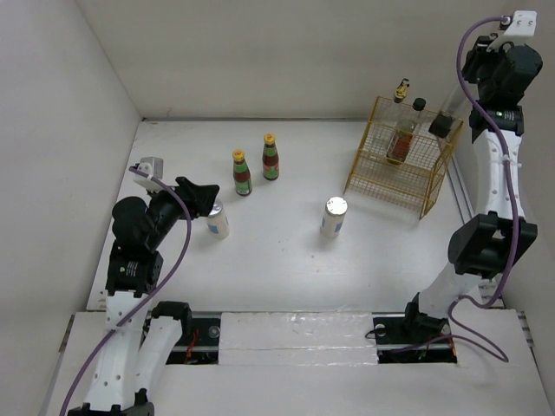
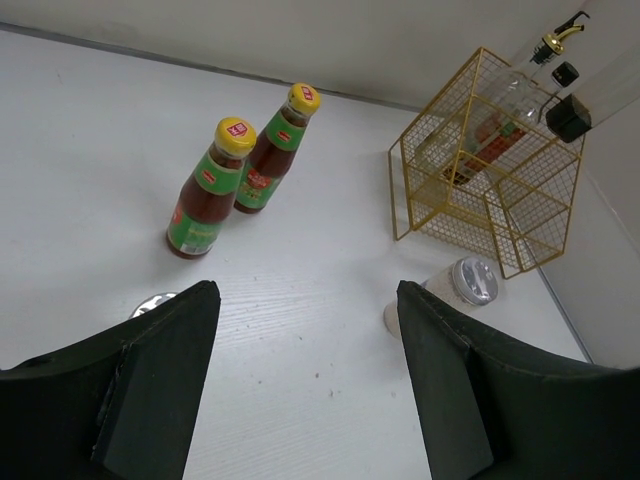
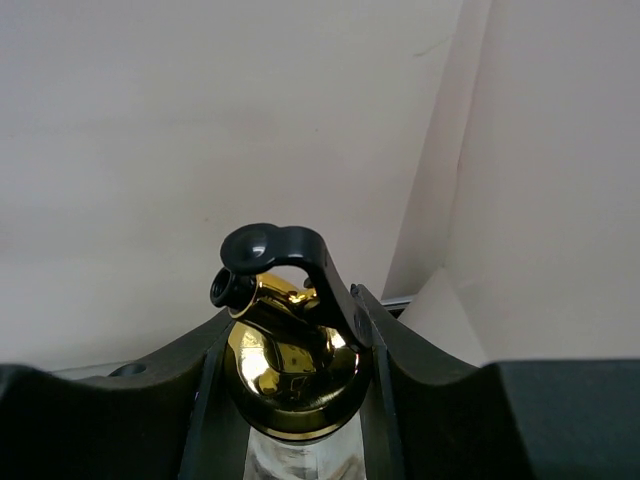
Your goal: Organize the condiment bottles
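Observation:
The base of the gold-capped clear bottle is still above the rack's empty end (image 1: 427,159), so my right gripper needs to lower the bottle in there beside the black-capped bottle and let go of it.
Two red-sauce bottles (image 1: 242,173) (image 1: 270,158) with green necks and yellow caps stand at the back middle, also visible as the nearer bottle (image 2: 207,190) and the farther bottle (image 2: 272,150). One white shaker (image 1: 217,220) stands just beside my left gripper (image 1: 211,198); only its lid edge (image 2: 152,300) peeks past the left finger. My left gripper (image 2: 305,290) is open over bare table. A second white shaker (image 1: 334,217) (image 2: 455,290) stands mid-table. My right gripper (image 3: 292,330) is shut on a gold-capped clear bottle (image 3: 290,375) (image 1: 449,108), held high by the rack.
The yellow wire rack (image 1: 375,165) (image 2: 430,215) stands at the back right with a gold-capped bottle (image 1: 401,90) and a black-capped bottle (image 1: 419,105) in it. White walls close the left, back and right sides.

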Controlling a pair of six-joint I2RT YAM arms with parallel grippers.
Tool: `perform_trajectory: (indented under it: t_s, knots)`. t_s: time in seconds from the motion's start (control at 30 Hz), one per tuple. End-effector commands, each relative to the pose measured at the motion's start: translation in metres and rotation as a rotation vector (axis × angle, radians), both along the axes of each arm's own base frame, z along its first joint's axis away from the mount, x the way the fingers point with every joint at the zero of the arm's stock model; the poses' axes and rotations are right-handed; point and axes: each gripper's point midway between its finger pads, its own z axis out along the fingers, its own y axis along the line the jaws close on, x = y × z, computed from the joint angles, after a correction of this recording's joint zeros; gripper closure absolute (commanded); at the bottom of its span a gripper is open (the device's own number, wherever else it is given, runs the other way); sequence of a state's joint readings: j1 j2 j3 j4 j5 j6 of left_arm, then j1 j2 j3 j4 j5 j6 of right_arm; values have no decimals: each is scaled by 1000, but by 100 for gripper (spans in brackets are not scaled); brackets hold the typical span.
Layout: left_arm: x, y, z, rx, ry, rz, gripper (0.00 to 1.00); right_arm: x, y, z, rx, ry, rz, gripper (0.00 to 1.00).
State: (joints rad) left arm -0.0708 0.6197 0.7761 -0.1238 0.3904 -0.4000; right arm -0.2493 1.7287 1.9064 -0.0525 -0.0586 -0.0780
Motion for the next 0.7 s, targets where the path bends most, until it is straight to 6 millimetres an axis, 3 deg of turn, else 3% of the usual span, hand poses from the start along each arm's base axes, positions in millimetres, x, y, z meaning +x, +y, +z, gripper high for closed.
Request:
perform_trajectory:
  t_s: [0.0,0.07,0.17,0.4,0.43,0.5,0.53,0.67]
  knots:
    - [2,0,9,15,-47,-2,33,-15,6,80,-63,-235,39,100]
    - [4,0,7,16,-38,-2,33,-14,1,83,-65,-241,51,100]
    - [4,0,7,16,-38,-2,33,-6,3,71,-55,-219,76,100]
    - [2,2,14,15,-58,7,33,1,-8,31,-21,-151,87,100]
    - [2,2,14,15,-58,7,33,4,-9,15,2,-123,88,100]
    - [2,2,14,15,-58,7,33,4,-6,11,10,-128,104,100]
    - [2,2,14,15,-58,7,33,7,-5,-5,29,-97,114,100]
    - [2,2,14,15,-58,7,33,8,-5,-22,48,-77,115,99]
